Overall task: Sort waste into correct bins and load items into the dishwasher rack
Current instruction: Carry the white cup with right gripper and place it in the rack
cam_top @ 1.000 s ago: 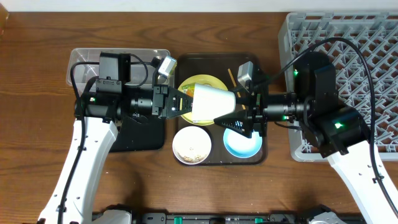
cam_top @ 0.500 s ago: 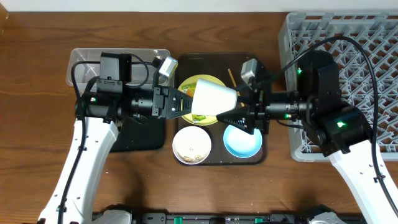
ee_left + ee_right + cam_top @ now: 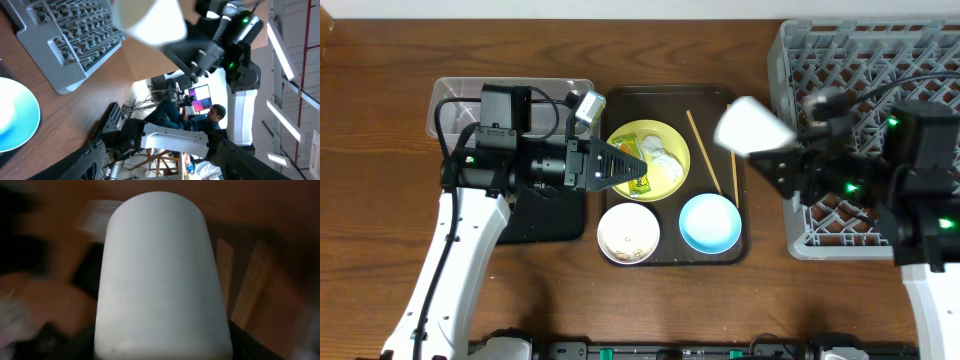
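The cup (image 3: 752, 125) still hangs outside, so I should next move my right gripper to the right in the overhead view and down to the rack's near tray-side corner (image 3: 822, 212).
My right gripper (image 3: 772, 152) is shut on the small white cup (image 3: 752, 125), held in the air at the left edge of the grey dishwasher rack (image 3: 880, 60). That cup (image 3: 160, 275) fills the right wrist view, and it hangs as a cup (image 3: 150, 20) at the top of the left wrist view. My left gripper (image 3: 632, 165) stands open and empty over the yellow-green plate (image 3: 672, 135). On the plate lie a white scrap (image 3: 656, 151) and a wrapper (image 3: 643, 183). A white bowl (image 3: 628, 232) with rice, a light blue bowl (image 3: 710, 222) and two chopsticks (image 3: 700, 150) rest on the brown tray.
The clear tub (image 3: 510, 95) and the black tray (image 3: 535, 215) lie under and behind my left arm. The brown serving tray (image 3: 620, 100) sits between the two arms. The rack (image 3: 75, 40) fills the right side of the table.
My left gripper has let go of the cup and opened. The right arm has carried the cup to the right, from over the plate to the rack's edge.
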